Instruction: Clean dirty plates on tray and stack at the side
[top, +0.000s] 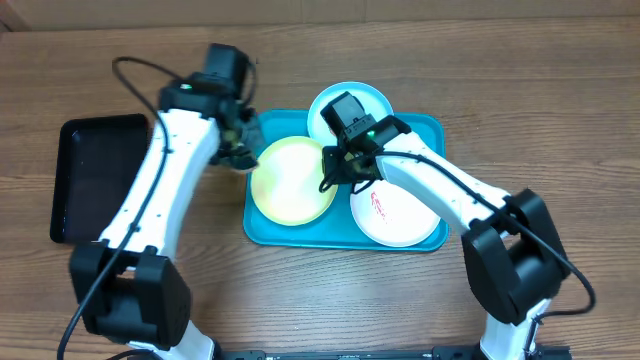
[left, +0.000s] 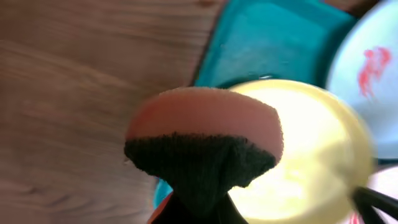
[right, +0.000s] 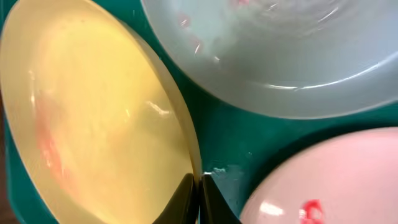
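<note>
My right gripper lifts next, carries the plate past the tray and lowers to release it, as bare tabletop lies to its right in the overhead view.
The turquoise tray (top: 420, 128) holds three plates. The yellow-green plate (top: 290, 180) lies at its left, the light blue plate (top: 345, 100) at the back, the white plate (top: 400, 215) with a red smear at the front right. My right gripper (top: 333, 162) is shut on the yellow-green plate's right rim (right: 194, 163) and tilts it up; faint orange smears show on it (right: 46, 146). My left gripper (top: 238, 140) is shut on a sponge (left: 205, 134), pink on top and dark below, held at the plate's left edge.
A smaller black tray (top: 95, 175) lies on the wooden table (top: 560, 90) at the far left. The light blue plate (right: 280, 56) and white plate (right: 317, 186) sit close to the right fingers.
</note>
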